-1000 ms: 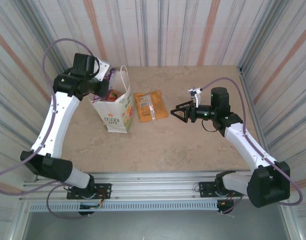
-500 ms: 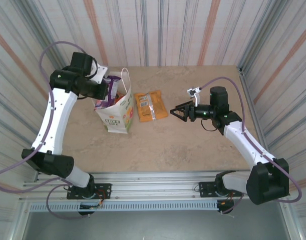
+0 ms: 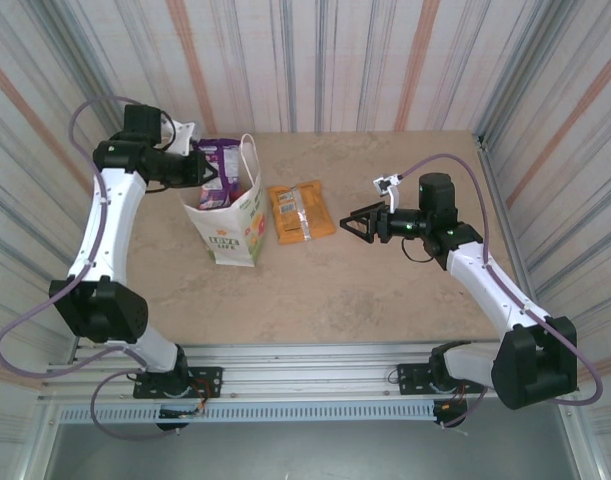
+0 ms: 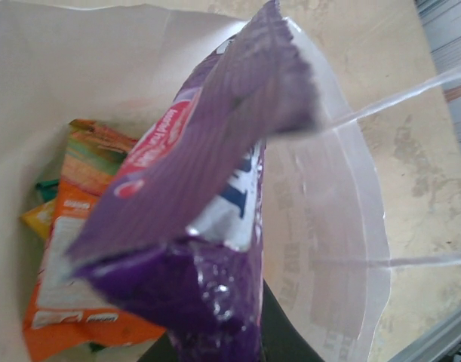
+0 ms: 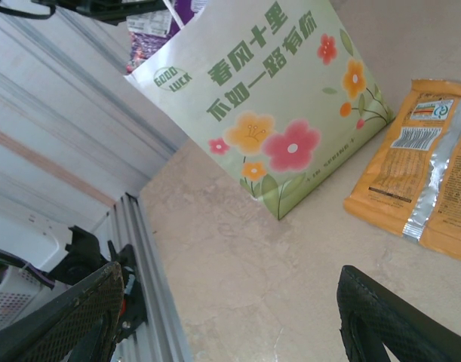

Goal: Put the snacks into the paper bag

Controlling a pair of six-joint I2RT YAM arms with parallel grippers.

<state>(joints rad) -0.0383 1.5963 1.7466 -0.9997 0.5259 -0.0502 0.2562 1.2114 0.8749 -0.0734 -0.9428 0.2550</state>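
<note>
Next, my left gripper lowers the purple packet into the white paper bag's opening [image 3: 244, 186] [image 4: 283, 222], which lies below the gripper, and releases it onto the snacks inside.
My left gripper [image 3: 203, 170] is shut on a purple packet [image 3: 221, 163] and holds it over the open mouth of the white paper bag [image 3: 232, 228]. In the left wrist view the purple packet [image 4: 207, 181] hangs just above the bag's inner wall [image 4: 324, 226]. An orange packet [image 4: 64, 302] and other bright snacks lie inside. A second orange packet [image 3: 300, 210] lies flat on the table right of the bag. My right gripper [image 3: 353, 222] hovers open and empty just right of it. In the right wrist view its fingers [image 5: 72, 317] frame bare table, with the bag [image 5: 283, 113] and orange packet [image 5: 430, 196] ahead.
The tan table [image 3: 385, 290] is walled by striped panels at the back and both sides. An aluminium rail [image 3: 315, 360] runs along the near edge. The bag's thin handle [image 3: 249, 150] stands up by the purple packet.
My left arm has drawn back to the left, and the purple packet now shows more fully above the bag's mouth. The right arm has hardly moved.
</note>
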